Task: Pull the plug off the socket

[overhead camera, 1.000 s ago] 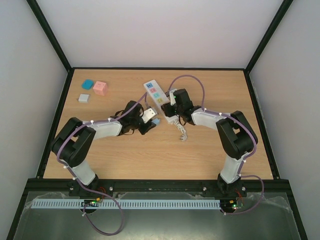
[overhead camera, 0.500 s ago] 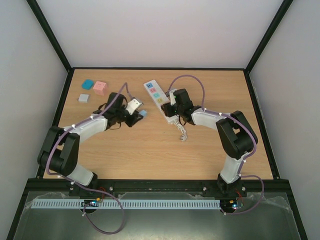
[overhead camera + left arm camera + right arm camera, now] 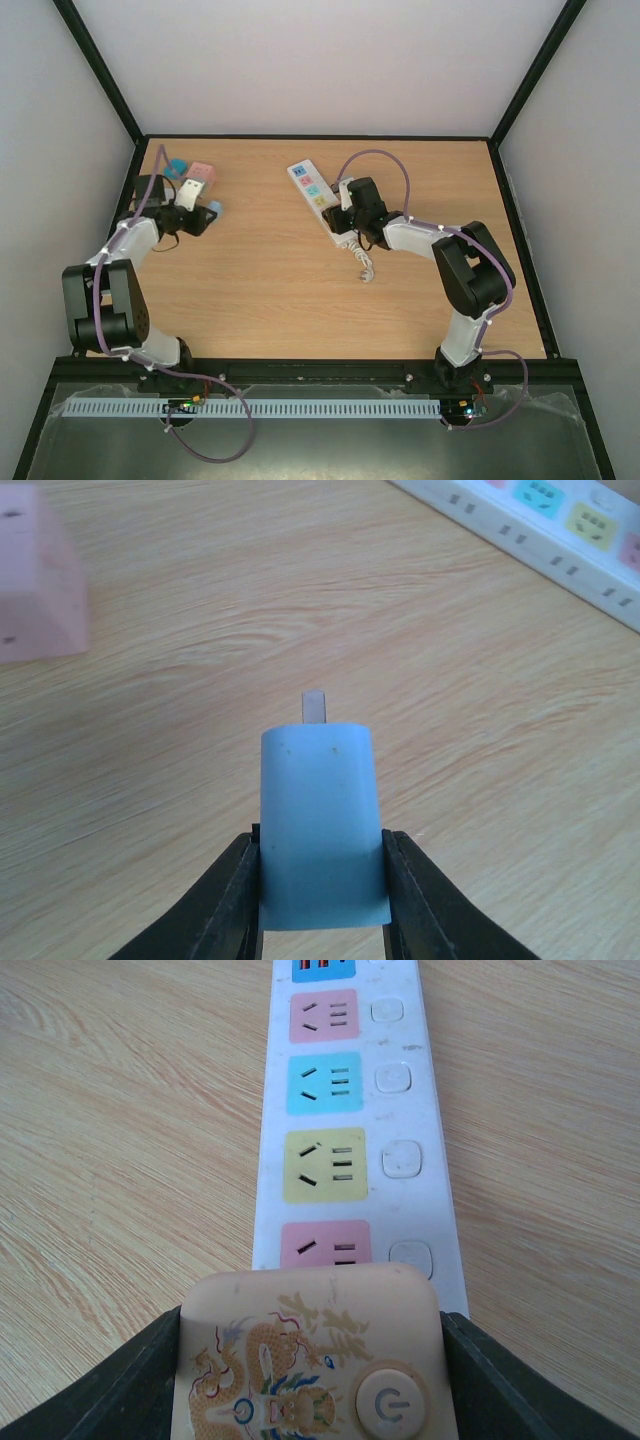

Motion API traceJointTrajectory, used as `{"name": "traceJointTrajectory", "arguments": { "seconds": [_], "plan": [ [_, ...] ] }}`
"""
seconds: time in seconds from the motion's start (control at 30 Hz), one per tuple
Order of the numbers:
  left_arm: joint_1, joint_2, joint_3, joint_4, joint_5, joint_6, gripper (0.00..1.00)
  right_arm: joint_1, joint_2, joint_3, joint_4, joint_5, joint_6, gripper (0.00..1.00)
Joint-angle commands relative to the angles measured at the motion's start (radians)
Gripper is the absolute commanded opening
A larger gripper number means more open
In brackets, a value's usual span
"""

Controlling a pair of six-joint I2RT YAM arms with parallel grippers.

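Observation:
I should next lower the plug with my left gripper to the left in the top view, onto bare wood near the pink cube [image 3: 150, 805], and let go of it there, because the plug's prong is free.
The socket [image 3: 313, 187] is a long white power strip with pastel outlets, lying diagonally at the table's middle back. All its outlets in the right wrist view [image 3: 345, 1110] are bare. My right gripper [image 3: 346, 216] is shut on a separate beige block with a dragon print and a power button [image 3: 310, 1360], over the strip's near part. My left gripper [image 3: 204, 213] is at the far left, shut on a light blue plug [image 3: 215, 208]. The left wrist view shows the plug [image 3: 322, 820] clamped between both fingers [image 3: 235, 900], one metal prong pointing forward, above bare wood.
A pink cube [image 3: 203, 174] and a small blue block [image 3: 176, 166] lie at the back left, just beyond my left gripper. The pink cube also shows in the left wrist view [image 3: 35, 580]. The strip's coiled white cord [image 3: 362, 262] trails toward me.
My left arm has swung far to the left with the blue plug in it, from beside the strip to near the pink cube. The right arm and the strip have not moved.

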Motion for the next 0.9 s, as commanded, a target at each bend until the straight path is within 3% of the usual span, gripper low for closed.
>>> {"name": "traceJointTrajectory", "arguments": {
  "seconds": [0.0, 0.4, 0.73, 0.87],
  "plan": [
    [0.095, 0.056, 0.063, -0.045, 0.077, 0.036, 0.25, -0.01, 0.074, -0.036, -0.124, -0.005, -0.003, 0.21],
    [0.183, 0.361, 0.245, -0.022, 0.105, -0.037, 0.26, -0.01, 0.06, -0.04, -0.124, -0.02, -0.01, 0.21],
    [0.2, 0.472, 0.312, -0.022, 0.123, -0.063, 0.28, -0.009, 0.062, -0.041, -0.123, -0.034, -0.013, 0.21],
    [0.207, 0.492, 0.332, -0.029, 0.124, -0.073, 0.34, -0.01, 0.061, -0.04, -0.123, -0.033, -0.016, 0.21]
  ]
}}
